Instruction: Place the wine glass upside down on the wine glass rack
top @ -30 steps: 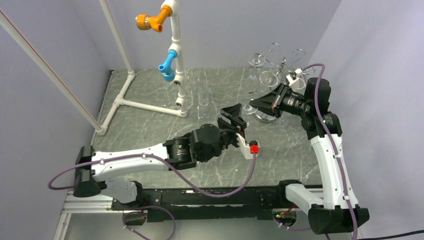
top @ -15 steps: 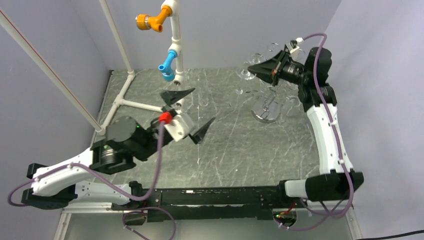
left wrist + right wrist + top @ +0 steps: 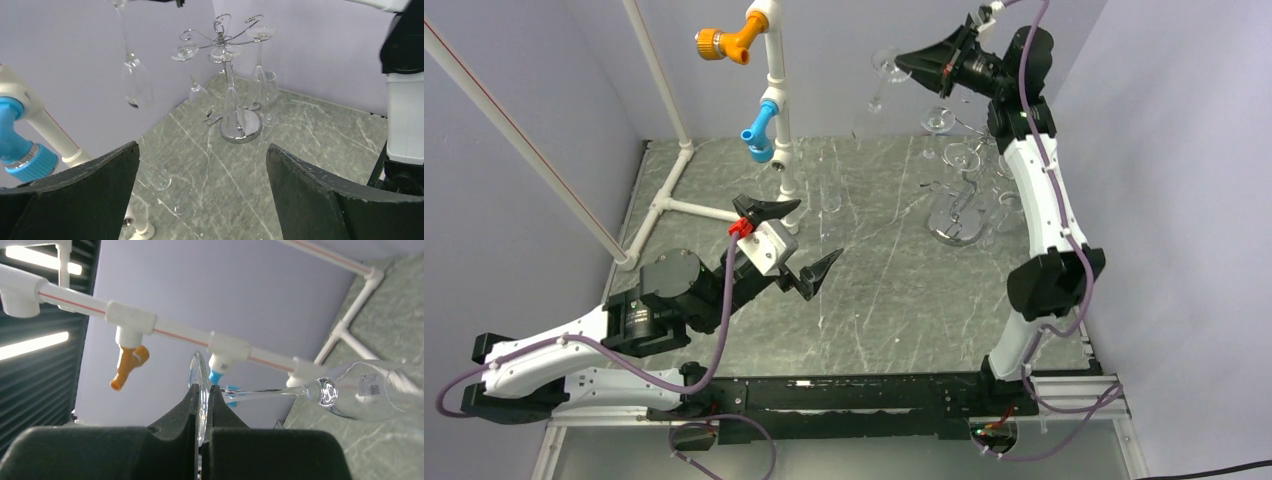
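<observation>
I need to move my right gripper to the right in the top view and down to the rack's empty rear curl and release, because glasses fill the rack's nearer arms.
My right gripper [image 3: 904, 68] is raised high above the table's back and is shut on the foot of a clear wine glass [image 3: 877, 92]. The glass hangs bowl-down, left of and above the chrome wine glass rack [image 3: 959, 215]. In the right wrist view the foot sits edge-on between my shut right gripper [image 3: 202, 390], with the stem and bowl [image 3: 370, 397] running right. The left wrist view shows the held glass [image 3: 134, 82] and the rack [image 3: 241, 131] with three glasses hanging on it. My left gripper [image 3: 796, 240] is open and empty over the table's left-middle.
A white pipe frame [image 3: 774, 90] with orange and blue fittings stands at the back left. Loose glasses [image 3: 831, 200] stand beside its foot and show in the left wrist view [image 3: 160, 175]. Another glass [image 3: 270, 95] stands by the rack's base. Walls enclose the table.
My right gripper has risen with the glass from beside the rack's base to above and left of the rack's top. My left arm has drawn back to the left from the table's middle.
</observation>
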